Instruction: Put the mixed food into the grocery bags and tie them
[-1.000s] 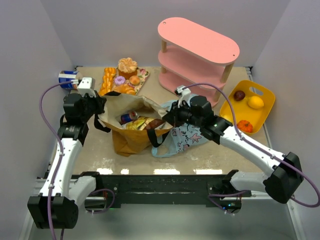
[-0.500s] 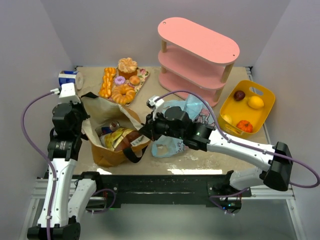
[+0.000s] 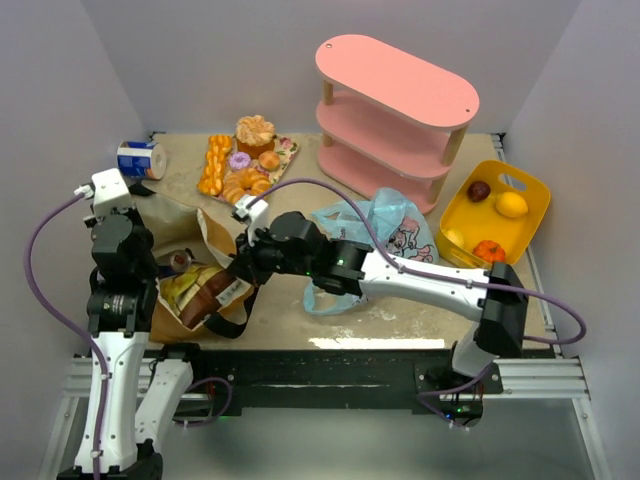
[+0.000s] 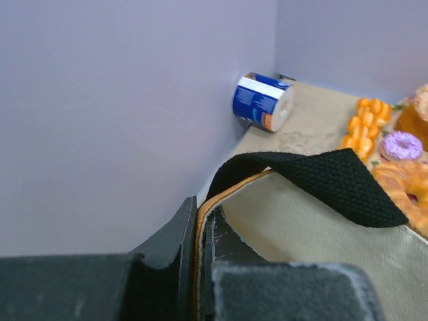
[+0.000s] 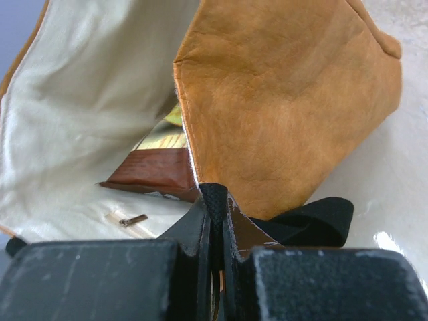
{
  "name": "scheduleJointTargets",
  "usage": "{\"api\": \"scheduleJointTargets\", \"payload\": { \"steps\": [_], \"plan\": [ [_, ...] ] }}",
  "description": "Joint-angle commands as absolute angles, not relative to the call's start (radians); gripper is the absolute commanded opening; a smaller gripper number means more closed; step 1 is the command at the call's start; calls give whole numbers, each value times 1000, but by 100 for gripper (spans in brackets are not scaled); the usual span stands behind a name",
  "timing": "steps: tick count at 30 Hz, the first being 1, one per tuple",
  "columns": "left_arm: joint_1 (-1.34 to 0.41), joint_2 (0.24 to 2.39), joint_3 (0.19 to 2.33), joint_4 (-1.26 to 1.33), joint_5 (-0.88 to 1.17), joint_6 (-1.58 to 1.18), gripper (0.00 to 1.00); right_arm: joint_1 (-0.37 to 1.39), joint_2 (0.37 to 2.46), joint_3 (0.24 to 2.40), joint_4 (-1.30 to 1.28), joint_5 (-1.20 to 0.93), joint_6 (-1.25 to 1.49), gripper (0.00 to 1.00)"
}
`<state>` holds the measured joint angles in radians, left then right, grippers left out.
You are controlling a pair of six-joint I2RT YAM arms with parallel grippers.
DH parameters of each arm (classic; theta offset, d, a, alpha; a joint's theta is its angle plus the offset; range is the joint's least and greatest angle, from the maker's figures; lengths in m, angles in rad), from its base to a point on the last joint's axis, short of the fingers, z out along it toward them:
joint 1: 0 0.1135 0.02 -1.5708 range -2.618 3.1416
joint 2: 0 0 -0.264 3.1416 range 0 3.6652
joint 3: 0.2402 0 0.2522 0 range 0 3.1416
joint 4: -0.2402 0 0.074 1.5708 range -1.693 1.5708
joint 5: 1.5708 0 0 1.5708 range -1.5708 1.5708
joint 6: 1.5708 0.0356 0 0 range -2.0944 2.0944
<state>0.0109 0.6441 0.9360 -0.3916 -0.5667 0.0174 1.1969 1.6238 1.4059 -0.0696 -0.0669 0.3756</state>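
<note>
The right gripper carries the held rim of the tote outward and to the left in the top view next, over the tote's opening. It then releases the rim, since that opening gapes wide.
The tan canvas tote (image 3: 205, 300) lies at the near left, mouth up, with a snack packet (image 3: 185, 285) and a silver can top (image 3: 181, 262) showing inside. My left gripper (image 3: 135, 235) is shut on the tote's rim (image 4: 200, 221), beside its black strap (image 4: 321, 180). My right gripper (image 3: 243, 262) is shut on the tote's other edge and black strap (image 5: 215, 200); the tan outside (image 5: 287, 100) and pale lining (image 5: 87, 100) fill that view. The light-blue plastic bag (image 3: 375, 240) lies in the middle of the table, right of the tote.
A tray (image 3: 285, 152) at the back holds a cupcake, braided bread and doughnuts. A blue-and-white can (image 3: 139, 160) lies at the back left by the wall. A pink shelf (image 3: 395, 110) stands at the back. A yellow basket (image 3: 497, 212) holds fruit at the right.
Both grippers have dragged the tote to the left and towards the near edge. The right arm has stretched across the table, uncovering the blue bag.
</note>
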Motion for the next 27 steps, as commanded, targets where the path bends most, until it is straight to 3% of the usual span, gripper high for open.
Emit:
{"api": "scheduleJointTargets", "payload": {
  "steps": [1,16,18,19,21,22,27],
  "plan": [
    [8,643,915,-118,-655,89,0,1206,1686,1581,3,-58,333,0],
    [20,805,911,-106,-652,78,3,1204,1976,1888,-28,100,390,0],
    [20,810,943,-135,-640,74,27,1206,2022,1943,-38,110,393,0],
    [21,813,963,-152,-634,74,48,1204,2043,1966,-46,115,393,1],
    [20,828,1008,-231,-630,64,71,1203,2097,2050,-103,110,394,4],
    [20,833,1058,-256,-632,63,87,1201,2109,2074,-123,110,396,6],
    [20,831,1170,-388,-605,34,95,1187,2146,2111,-110,72,422,14]
  ]
}}
